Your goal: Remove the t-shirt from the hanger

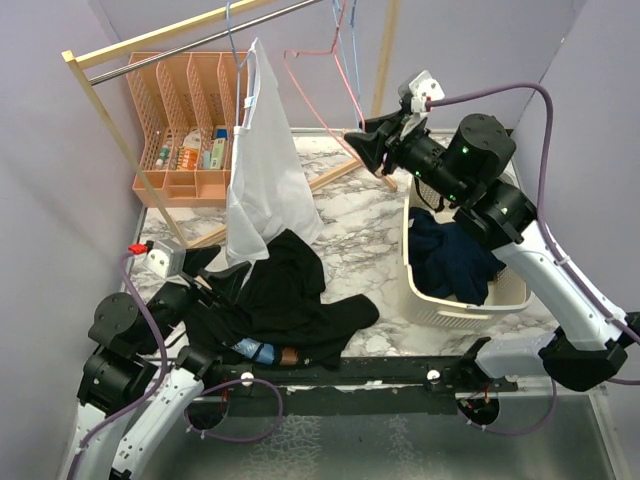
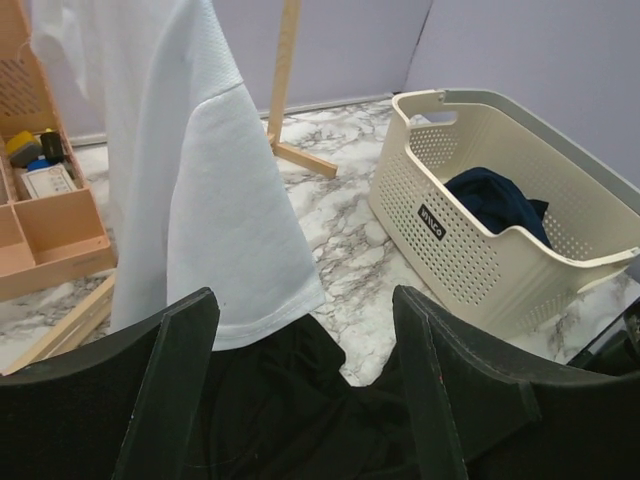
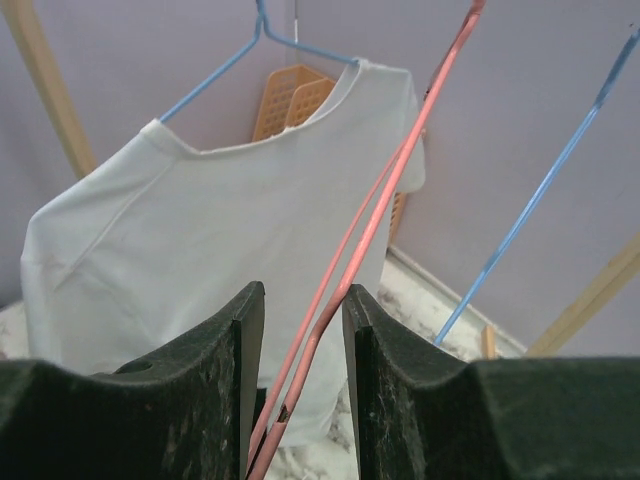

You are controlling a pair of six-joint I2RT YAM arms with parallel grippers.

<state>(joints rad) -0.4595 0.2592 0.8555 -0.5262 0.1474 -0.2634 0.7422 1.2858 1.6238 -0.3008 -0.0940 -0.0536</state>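
Note:
The pink hanger (image 3: 390,200) is already empty, so my right gripper should move to its left in the top view, to the space beside the white t-shirt, and let go of the hanger.
A white t-shirt (image 1: 262,170) hangs on a blue hanger (image 1: 232,40) from the metal rail (image 1: 180,45); it also shows in the left wrist view (image 2: 200,180) and the right wrist view (image 3: 200,230). My right gripper (image 1: 365,148) is raised beside it, jaws shut on an empty pink hanger (image 3: 390,200) running between the fingers (image 3: 303,300). My left gripper (image 1: 215,280) is open and low over a black garment (image 1: 290,300) lying on the table below the shirt's hem (image 2: 290,400).
A cream laundry basket (image 1: 420,290) with a dark blue garment (image 1: 450,255) stands at the right. An orange organizer (image 1: 180,120) stands at the back left. A second blue hanger (image 1: 352,60) hangs near the pink one. The wooden rack's foot (image 1: 330,178) lies on the marble.

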